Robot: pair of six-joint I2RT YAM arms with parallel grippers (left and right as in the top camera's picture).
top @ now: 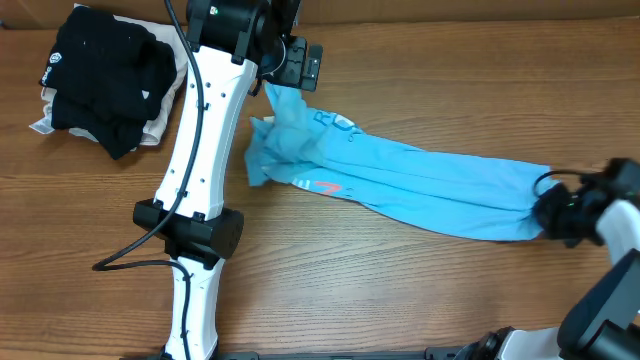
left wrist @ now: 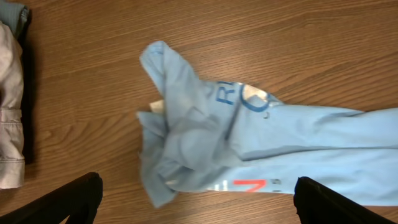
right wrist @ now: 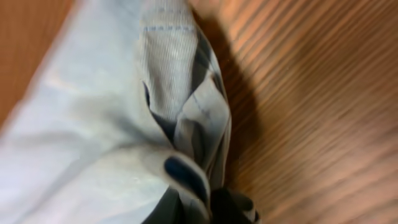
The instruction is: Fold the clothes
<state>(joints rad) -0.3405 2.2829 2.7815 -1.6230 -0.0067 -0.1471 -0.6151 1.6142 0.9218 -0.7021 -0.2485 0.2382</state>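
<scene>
I need to raise my right gripper next and move it left in the overhead view, letting go of its folds on the part of the shirt beside the lettering [top: 374, 163], because the shirt lies stretched long.
The clothes [top: 420, 185], a sky-blue T-shirt, lie stretched in a long band from the table's middle to the right. Its left end [left wrist: 186, 130] is bunched up, and blue lettering and a red print show there. My left gripper [top: 295, 62] hovers over that bunched end, open wide. In the left wrist view its dark fingers [left wrist: 74, 199] stand far apart at the bottom corners and touch nothing. My right gripper [top: 548, 212] is at the shirt's right end. In the right wrist view the right gripper [right wrist: 205, 202] is shut, with gathered folds of the fabric [right wrist: 112, 106] pinched between its fingers.
A black garment [top: 100, 75] lies heaped on a beige cloth [top: 45, 122] at the back left corner. The cloth's edge [left wrist: 9, 112] also shows at the left of the left wrist view. The left arm's white links and black cable [top: 130, 262] cross the table's left side.
</scene>
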